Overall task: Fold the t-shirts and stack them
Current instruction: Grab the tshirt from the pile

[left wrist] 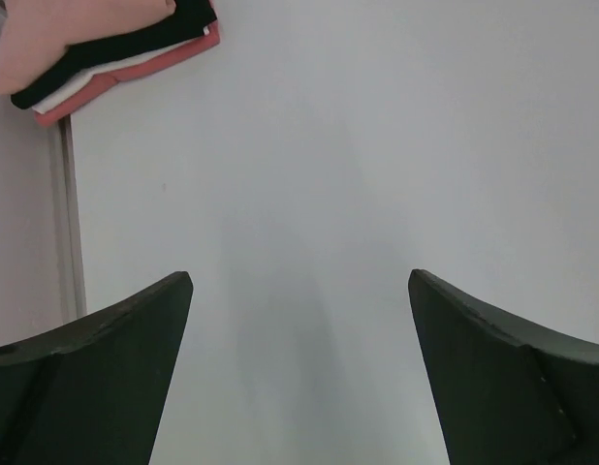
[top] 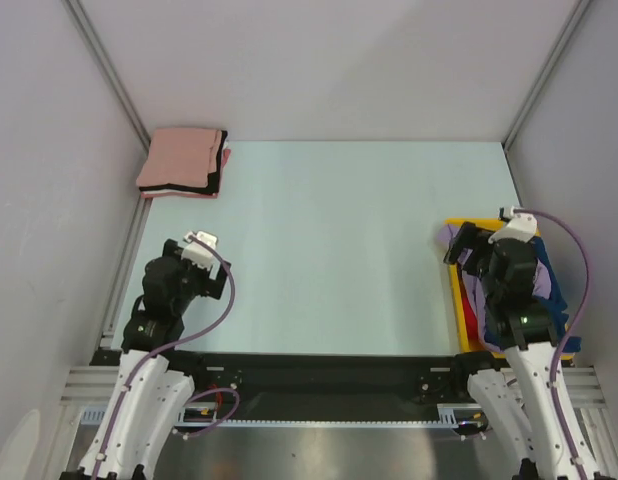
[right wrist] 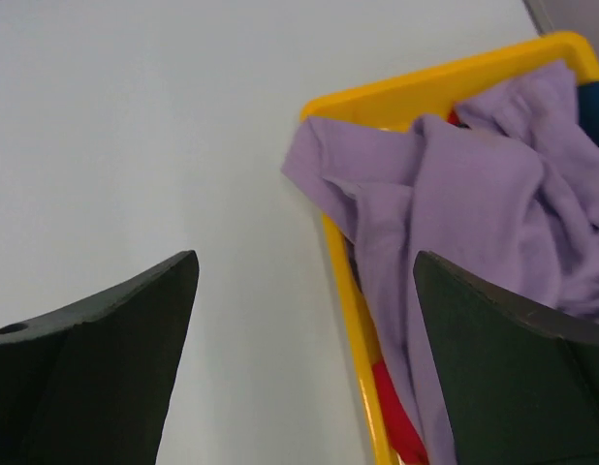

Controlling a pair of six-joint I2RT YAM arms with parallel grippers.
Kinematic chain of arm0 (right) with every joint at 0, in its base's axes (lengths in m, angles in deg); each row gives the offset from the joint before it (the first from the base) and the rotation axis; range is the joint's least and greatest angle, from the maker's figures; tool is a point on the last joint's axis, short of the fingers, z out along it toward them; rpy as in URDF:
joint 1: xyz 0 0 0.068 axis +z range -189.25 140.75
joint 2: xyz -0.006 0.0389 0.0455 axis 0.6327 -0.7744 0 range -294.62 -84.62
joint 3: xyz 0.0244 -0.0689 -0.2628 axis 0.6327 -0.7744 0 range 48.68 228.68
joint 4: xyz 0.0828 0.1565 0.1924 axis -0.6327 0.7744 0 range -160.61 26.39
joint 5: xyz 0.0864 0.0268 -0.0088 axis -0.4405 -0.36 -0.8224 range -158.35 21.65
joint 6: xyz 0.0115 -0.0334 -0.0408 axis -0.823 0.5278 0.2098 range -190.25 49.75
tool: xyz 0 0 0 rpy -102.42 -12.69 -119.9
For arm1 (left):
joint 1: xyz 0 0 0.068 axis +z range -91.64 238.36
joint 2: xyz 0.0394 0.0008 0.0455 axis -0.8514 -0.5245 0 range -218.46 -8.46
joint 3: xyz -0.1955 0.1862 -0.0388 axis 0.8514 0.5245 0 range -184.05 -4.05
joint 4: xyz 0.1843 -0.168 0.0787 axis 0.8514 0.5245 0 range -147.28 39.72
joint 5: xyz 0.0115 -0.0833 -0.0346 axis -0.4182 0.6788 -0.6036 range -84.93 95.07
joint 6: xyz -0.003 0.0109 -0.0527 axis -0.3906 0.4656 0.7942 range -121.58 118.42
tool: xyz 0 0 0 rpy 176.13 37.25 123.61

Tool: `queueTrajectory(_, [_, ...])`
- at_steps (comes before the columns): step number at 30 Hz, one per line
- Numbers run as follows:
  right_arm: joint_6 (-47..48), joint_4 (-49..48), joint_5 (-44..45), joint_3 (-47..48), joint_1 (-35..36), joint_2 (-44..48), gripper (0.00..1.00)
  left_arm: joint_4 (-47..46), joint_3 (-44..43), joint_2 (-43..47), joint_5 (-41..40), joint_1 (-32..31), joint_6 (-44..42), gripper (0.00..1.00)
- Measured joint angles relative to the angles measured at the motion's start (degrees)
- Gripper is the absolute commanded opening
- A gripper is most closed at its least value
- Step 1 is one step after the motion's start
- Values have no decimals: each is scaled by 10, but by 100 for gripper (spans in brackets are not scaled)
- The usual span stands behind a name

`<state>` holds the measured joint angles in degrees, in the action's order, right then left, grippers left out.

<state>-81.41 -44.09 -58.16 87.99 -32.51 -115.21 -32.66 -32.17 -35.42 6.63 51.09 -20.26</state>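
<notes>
My right gripper is about to move down toward the right in the wrist view, onto the t-shirt's raised fold near the bin's far rim [right wrist: 477, 176]. The lavender t-shirt is on top in the bin [right wrist: 425, 82].
A folded stack of t-shirts [top: 184, 162] lies at the far left corner, a salmon pink one [left wrist: 77, 29] on top, a black one [left wrist: 135, 44] under it and a reddish edge at the bottom. A crumpled lavender shirt [right wrist: 455, 194] spills over the rim of the yellow bin [right wrist: 425, 82] at the right, above a red shirt [right wrist: 396, 407] and a dark blue one [right wrist: 595, 107]. My left gripper [left wrist: 299, 281] is open and empty above bare table, short of the stack. My right gripper [right wrist: 305, 257] is open and empty above the bin's left rim, its right finger over the lavender shirt.
The yellow bin [top: 456, 300] stands at the table's right edge beside my right arm. Grey walls with metal rails [top: 109, 70] close in the table on the left, back and right. The pale table [top: 329, 240] spreads between the stack and the bin.
</notes>
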Motion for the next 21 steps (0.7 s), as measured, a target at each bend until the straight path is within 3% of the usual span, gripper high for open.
queueTrajectory(8, [-35, 127, 93, 184, -104, -259, 100, 40, -67, -161, 10, 0, -44, 100])
queueTrajectory(14, [-36, 160, 42, 186, -164, -335, 99, 155, -269, -369, 84, 0, -56, 100])
queueTrajectory(21, [-31, 142, 0, 182, -179, -405, 92, 204, -321, -429, 158, 0, -33, 100])
